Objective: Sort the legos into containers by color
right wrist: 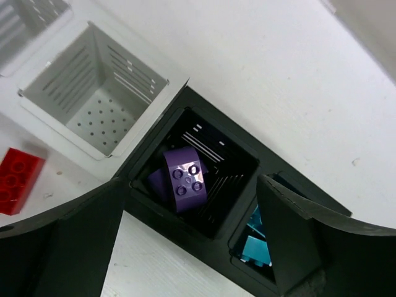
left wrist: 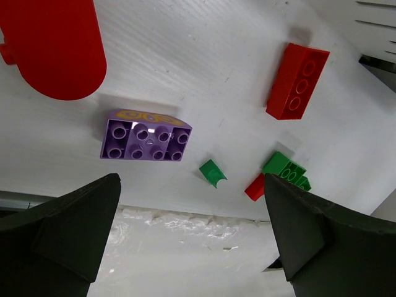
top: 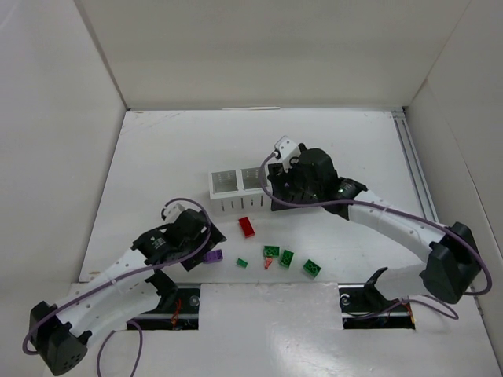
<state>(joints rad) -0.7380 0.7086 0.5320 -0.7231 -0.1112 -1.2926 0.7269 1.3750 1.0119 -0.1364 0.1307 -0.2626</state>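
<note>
The purple brick lies lengthwise across the gap between my left gripper's fingers, so my left gripper will turn downward next and bring its open fingers around the brick's long sides.
The containers stand in a row: two white bins on the left, while my right gripper covers the black ones. In the right wrist view that gripper is open above a black bin. A purple brick lies loose inside it. Teal pieces fill the neighbouring black bin, and the white bin beside them is empty. My left gripper is open just short of a purple brick on the table, touching nothing. A red brick and green legos lie farther on.
Between the arms lie the red brick, several green pieces and a small red bit. The purple brick sits by the left arm near the table's front edge. A red rounded shape fills the left wrist view's top-left corner.
</note>
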